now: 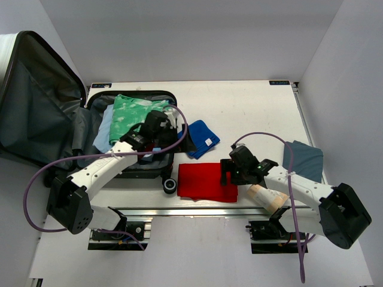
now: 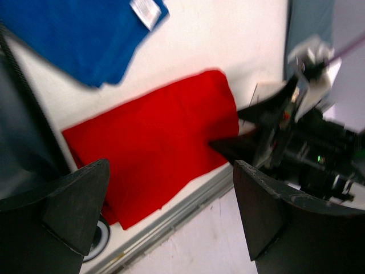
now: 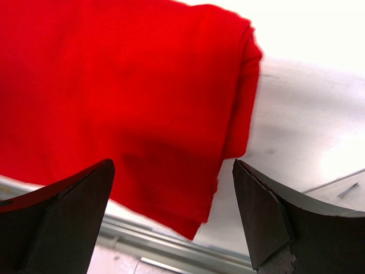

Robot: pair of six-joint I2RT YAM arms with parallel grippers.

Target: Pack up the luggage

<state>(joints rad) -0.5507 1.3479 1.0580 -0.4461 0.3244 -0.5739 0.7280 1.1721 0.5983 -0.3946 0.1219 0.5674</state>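
Note:
My left gripper will next go down past the suitcase's rim to the opposite edge by the wheel, since my right gripper spans one edge of the red cloth (image 1: 206, 181).
The luggage (image 1: 90, 119) lies open at the table's left, its lid (image 1: 30, 107) propped up, with a green garment (image 1: 134, 113) and a light blue one (image 1: 105, 134) inside. My left gripper (image 1: 158, 134) is open and empty over the suitcase's right edge. A folded red cloth (image 1: 206, 181) lies on the table; it also shows in the left wrist view (image 2: 154, 140) and the right wrist view (image 3: 114, 97). My right gripper (image 1: 230, 170) is open just above the cloth's right edge, its fingers (image 3: 268, 220) spread over that edge.
A folded blue cloth (image 1: 202, 137) lies beside the suitcase, also in the left wrist view (image 2: 80, 34). A grey-blue cloth (image 1: 305, 158) lies at the right. A suitcase wheel (image 1: 170, 186) sits by the red cloth. A metal rail (image 1: 197, 210) runs along the near edge.

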